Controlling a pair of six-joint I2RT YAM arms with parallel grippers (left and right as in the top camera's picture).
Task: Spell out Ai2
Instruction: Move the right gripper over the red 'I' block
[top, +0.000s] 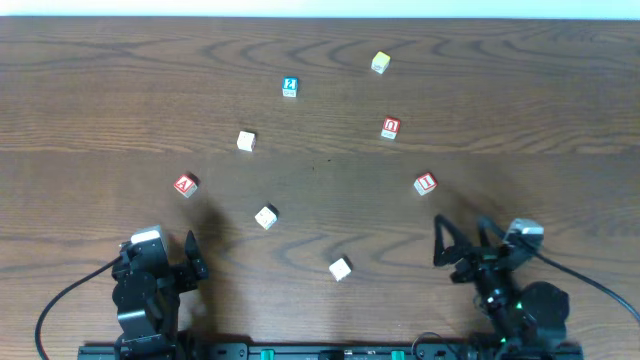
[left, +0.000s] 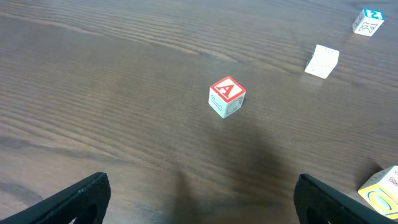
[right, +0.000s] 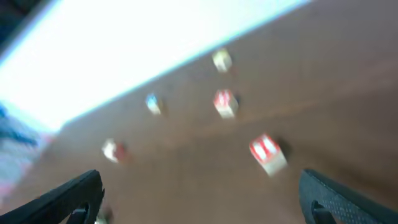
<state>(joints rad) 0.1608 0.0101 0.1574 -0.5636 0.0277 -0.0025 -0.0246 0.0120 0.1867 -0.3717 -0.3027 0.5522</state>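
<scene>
The red "I" block (top: 425, 183) (right: 268, 154) lies farther out than my right gripper and below it, so next my right gripper needs to reach outward and tip its fingers down around that block.
A red "A" block (top: 186, 185) lies at the left of the table and shows in the left wrist view (left: 226, 96). A red "I" block (top: 425, 183) lies at the right and appears blurred in the right wrist view (right: 267, 153). A blue "2" block (top: 290, 87) lies at the back, also in the left wrist view (left: 368, 21). My left gripper (top: 190, 262) is open and empty, near the front edge, in front of the "A" block (left: 202, 202). My right gripper (top: 460, 245) is open and empty, in front of the "I" block (right: 202, 196).
Other blocks lie scattered: a red one (top: 390, 128), a yellowish one (top: 380, 63), a white one (top: 246, 141), a cream one (top: 265, 216) and another cream one (top: 340, 268) near the front centre. The right wrist view is motion-blurred.
</scene>
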